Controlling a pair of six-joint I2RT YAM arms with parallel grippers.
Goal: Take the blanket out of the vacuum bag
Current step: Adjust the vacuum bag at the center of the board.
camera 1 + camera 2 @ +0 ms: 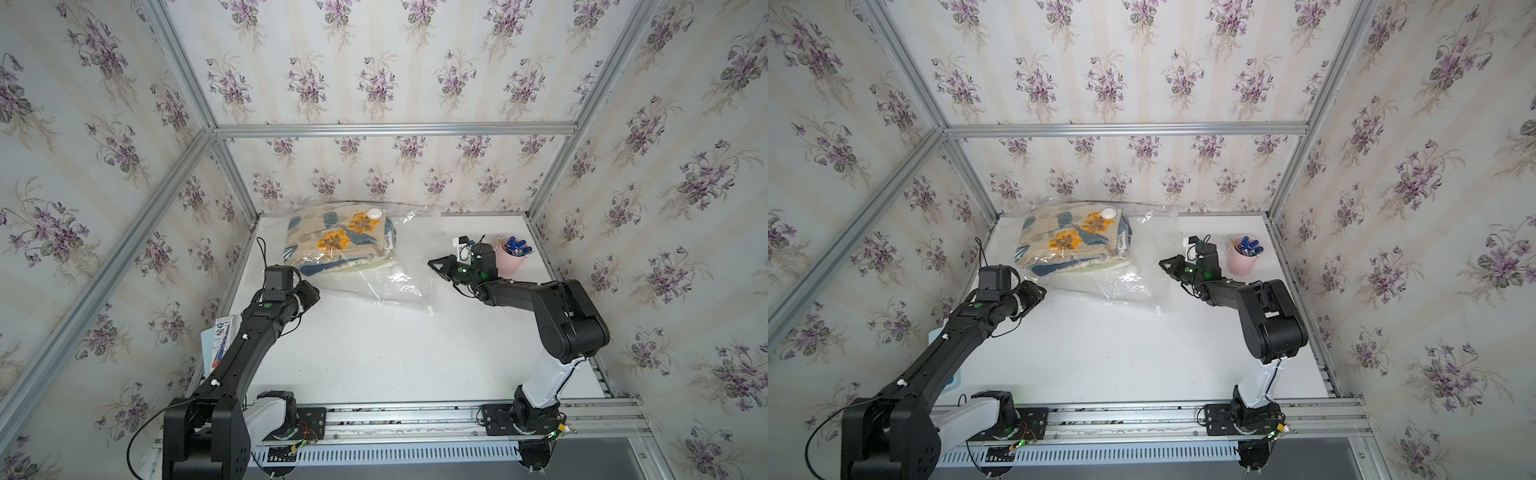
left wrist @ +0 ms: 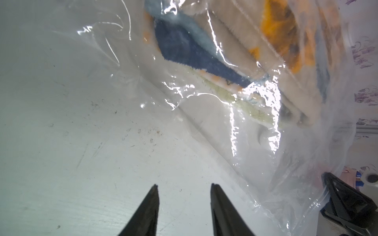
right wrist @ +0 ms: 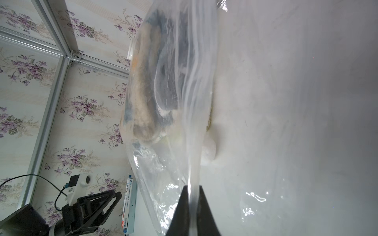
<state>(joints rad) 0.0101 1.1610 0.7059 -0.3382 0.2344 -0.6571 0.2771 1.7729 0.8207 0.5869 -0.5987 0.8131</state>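
Note:
The bag is by the far wall, so I next need to pull the bag's loose end back over the bare near tabletop with my right gripper and let go of it there.
The vacuum bag lies at the back of the white table, clear and crinkly, with its white valve cap on top. The folded blanket, beige with orange flowers and blue leaves, fills its back-left part. My right gripper is shut on a thin fold of the bag's plastic at its right edge. By the bag's near-left edge, my left gripper stands open over bare table, holding nothing; the bag and blanket lie just beyond it.
A pink cup of pens stands at the back right behind my right wrist. A flat printed box leans at the table's left edge. Aluminium frame posts and wallpapered walls close in three sides.

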